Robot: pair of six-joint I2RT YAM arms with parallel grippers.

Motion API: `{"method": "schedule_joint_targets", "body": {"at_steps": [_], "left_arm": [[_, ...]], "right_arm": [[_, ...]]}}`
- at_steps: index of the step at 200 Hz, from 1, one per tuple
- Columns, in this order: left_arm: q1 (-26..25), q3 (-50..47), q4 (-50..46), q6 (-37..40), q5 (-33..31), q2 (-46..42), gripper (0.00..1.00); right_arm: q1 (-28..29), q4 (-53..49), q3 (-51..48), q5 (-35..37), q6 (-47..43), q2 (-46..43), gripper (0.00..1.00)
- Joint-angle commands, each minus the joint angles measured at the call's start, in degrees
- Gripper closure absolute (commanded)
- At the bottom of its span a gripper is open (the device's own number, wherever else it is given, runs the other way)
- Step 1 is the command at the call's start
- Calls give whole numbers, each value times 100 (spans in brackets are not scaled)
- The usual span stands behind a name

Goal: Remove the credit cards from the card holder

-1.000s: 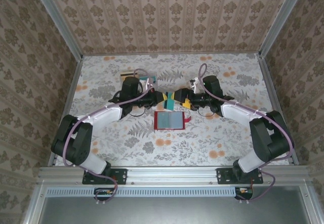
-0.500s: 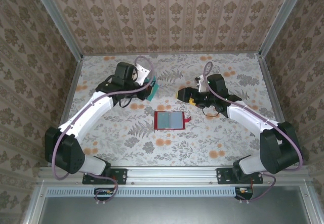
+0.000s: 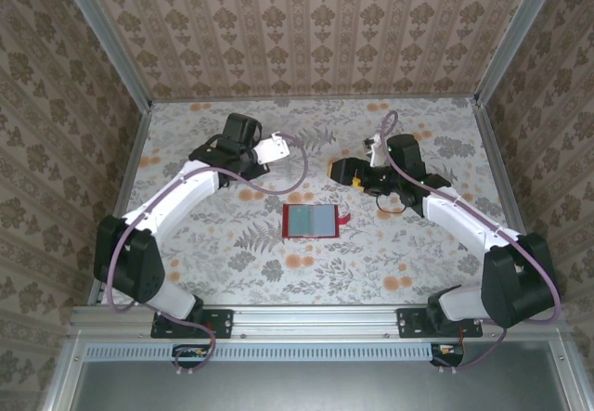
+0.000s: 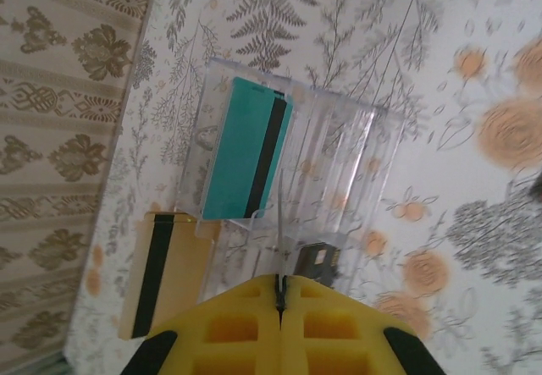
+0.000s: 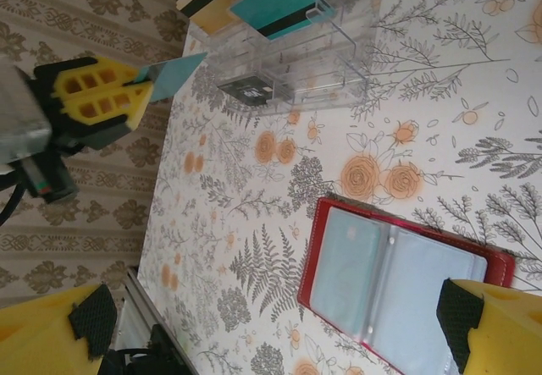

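Note:
I need to move the teal card in my left gripper outward and down next. I will release it in the section of the clear tray that has the other teal card.
The red card holder (image 3: 311, 221) lies open and flat at mid table, its grey-blue inside up (image 5: 398, 286). My left gripper (image 4: 281, 286) is shut on a thin teal credit card, seen edge-on (image 4: 280, 239) and from the side (image 5: 174, 72). It hangs over the clear tray (image 4: 373, 138) at the back left (image 3: 263, 154). In the tray lie another teal card (image 4: 250, 159) and a black card (image 4: 320, 261). A tan card with a dark stripe (image 4: 161, 273) rests against the tray's outer side. My right gripper (image 3: 345, 170) stands open and empty just behind and right of the holder (image 5: 279, 333).
The patterned back wall (image 4: 59, 138) runs close behind the tray and the tan card. The floral table top (image 3: 390, 263) stretches in front of and beside the card holder. The small red tab (image 3: 343, 219) sticks out of the holder's right edge.
Both grippers met over the holder with the teal card between them. The left arm has since carried that card back and left over the tray. The right gripper has drawn back to the right.

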Motion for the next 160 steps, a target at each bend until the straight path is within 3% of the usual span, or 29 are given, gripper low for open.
{"method": "schedule_joint_targets", "body": {"at_steps": [1,66,160], "left_arm": [[-37,368,297,888,-314,273,100],[-38,937,629,1149,-188,1191,100],[38,990,897,1117,250,1647,100]], "right_arm": [[-44,-171,71,96,-53,-204,0],[-78,-288,4,122,-57,-266,0],[-186,-385,60,107,-75,-217,0]]}}
